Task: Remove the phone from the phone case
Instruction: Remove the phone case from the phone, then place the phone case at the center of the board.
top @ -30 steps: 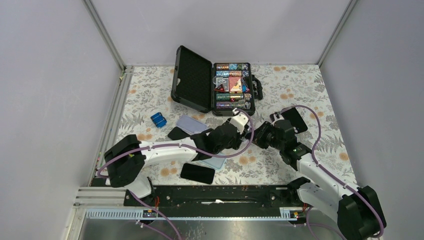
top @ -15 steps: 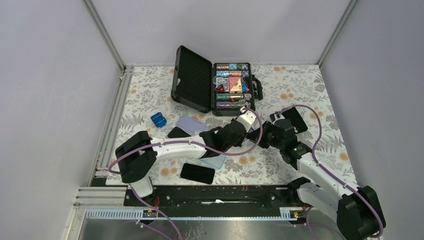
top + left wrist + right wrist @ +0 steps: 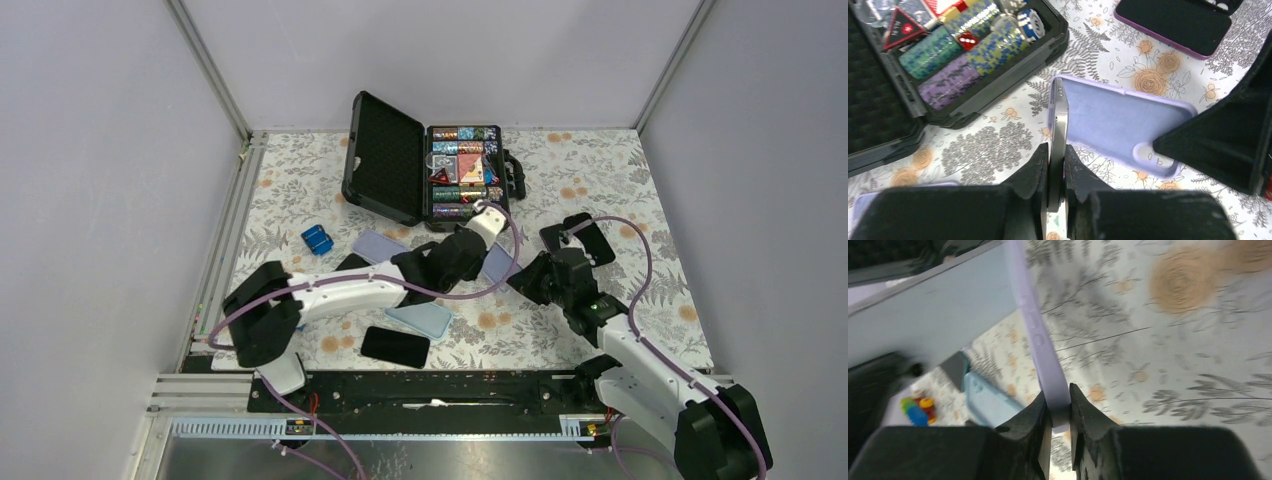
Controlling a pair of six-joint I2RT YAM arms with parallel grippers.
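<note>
The right gripper moves down and to its right in the top view next, toward clear cloth (image 3: pixel 528 254) beside the purple-cased phone. It then releases the phone case's rim.
My left gripper (image 3: pixel 1055 150) is shut on the thin silver edge of the phone (image 3: pixel 1058 117), which stands on edge above the table. The lilac phone case (image 3: pixel 1118 120) spreads off to the phone's right, still joined to it at the far end. My right gripper (image 3: pixel 1059 390) is shut on the case's lilac rim (image 3: pixel 1040 345). In the top view the two grippers, the left (image 3: pixel 478 240) and the right (image 3: pixel 522 282), face each other mid-table with the case (image 3: pixel 497 262) between them.
An open black box of poker chips (image 3: pixel 425 175) stands behind the grippers. A light blue case (image 3: pixel 422 318), a black phone (image 3: pixel 395 346), a lilac case (image 3: pixel 383 247), a small blue object (image 3: pixel 317 239) and a purple-cased phone (image 3: pixel 585 238) lie on the floral cloth.
My left gripper has moved back towards the chip box, uncovering the light blue case. My right gripper has drawn slightly nearer me, and the lilac case now shows between them.
</note>
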